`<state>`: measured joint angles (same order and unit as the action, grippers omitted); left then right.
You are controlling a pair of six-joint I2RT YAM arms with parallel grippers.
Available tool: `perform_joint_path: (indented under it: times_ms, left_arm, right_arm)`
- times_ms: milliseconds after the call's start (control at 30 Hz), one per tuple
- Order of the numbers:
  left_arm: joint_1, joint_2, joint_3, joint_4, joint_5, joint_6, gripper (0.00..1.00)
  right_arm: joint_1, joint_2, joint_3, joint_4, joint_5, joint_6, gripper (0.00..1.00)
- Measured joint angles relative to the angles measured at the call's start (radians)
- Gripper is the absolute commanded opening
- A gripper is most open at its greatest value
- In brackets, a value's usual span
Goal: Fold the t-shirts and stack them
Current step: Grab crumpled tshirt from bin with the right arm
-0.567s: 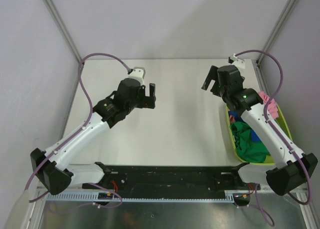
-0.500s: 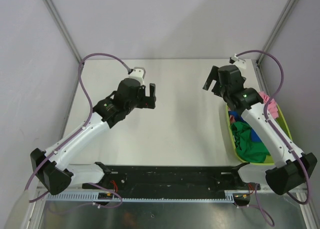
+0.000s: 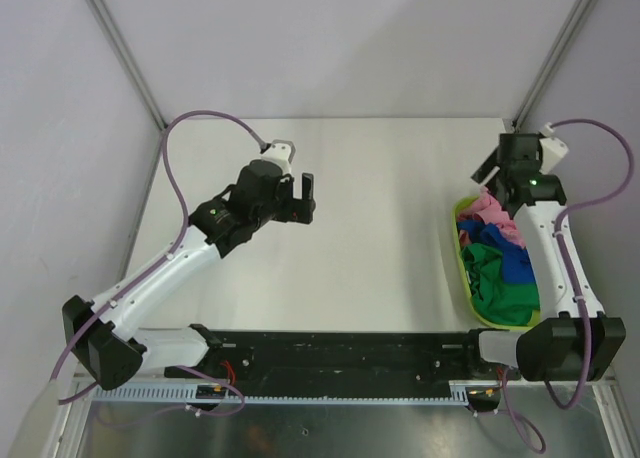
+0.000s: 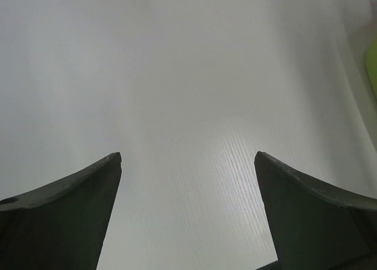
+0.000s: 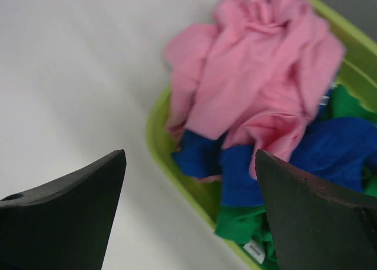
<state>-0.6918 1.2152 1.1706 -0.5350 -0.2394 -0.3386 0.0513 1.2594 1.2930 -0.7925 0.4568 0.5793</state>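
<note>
My right gripper moves down and toward the right in the top view next and closes on the pink shirt's middle folds, since the pink shirt (image 3: 488,216) lies on top of the other shirts.
Three crumpled t-shirts lie in a lime-green tub (image 3: 462,260) at the table's right edge. The pink shirt (image 3: 488,216) is at the far end, the royal blue one (image 3: 516,260) in the middle and the green one (image 3: 502,286) nearest. In the right wrist view the pink shirt (image 5: 253,75) lies on top of the blue (image 5: 247,175) and green (image 5: 247,226) ones. My right gripper (image 3: 487,175) is open and empty above the tub's far end (image 5: 189,154). My left gripper (image 3: 303,200) is open and empty over bare table (image 4: 188,155).
The white table (image 3: 380,228) has metal frame posts at its back corners and grey walls behind. The tub's rim (image 5: 160,146) is below my right gripper. A sliver of the tub shows at the right edge of the left wrist view (image 4: 373,63).
My right arm has swung right from the table's rear to above the tub's far end, uncovering the shirts. My left gripper has shifted only slightly.
</note>
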Motion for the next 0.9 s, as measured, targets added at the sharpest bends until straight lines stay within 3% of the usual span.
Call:
perform_joint_path:
  times_ms: [133, 333, 700, 800, 900]
  left_arm:
    - [0.000, 0.000, -0.010, 0.000, 0.018, -0.002, 0.99]
    - [0.000, 0.000, -0.013, 0.000, 0.033, -0.002, 0.99]
    - [0.002, -0.005, -0.031, -0.001, 0.034, -0.001, 0.99]
    - [0.006, -0.005, -0.031, -0.001, 0.035, -0.001, 0.99]
    - [0.011, -0.005, -0.031, -0.001, 0.038, -0.001, 1.00]
  right_arm:
    - [-0.124, -0.015, -0.028, -0.010, 0.001, 0.018, 0.94]
    - [-0.204, -0.016, -0.077, 0.011, -0.008, 0.032, 0.94]
    - [-0.340, 0.149, -0.256, 0.252, -0.117, 0.032, 0.94]
    - [-0.343, 0.185, -0.296, 0.312, -0.131, 0.032, 0.92]
    - [-0.346, 0.200, -0.323, 0.359, -0.133, 0.034, 0.80]
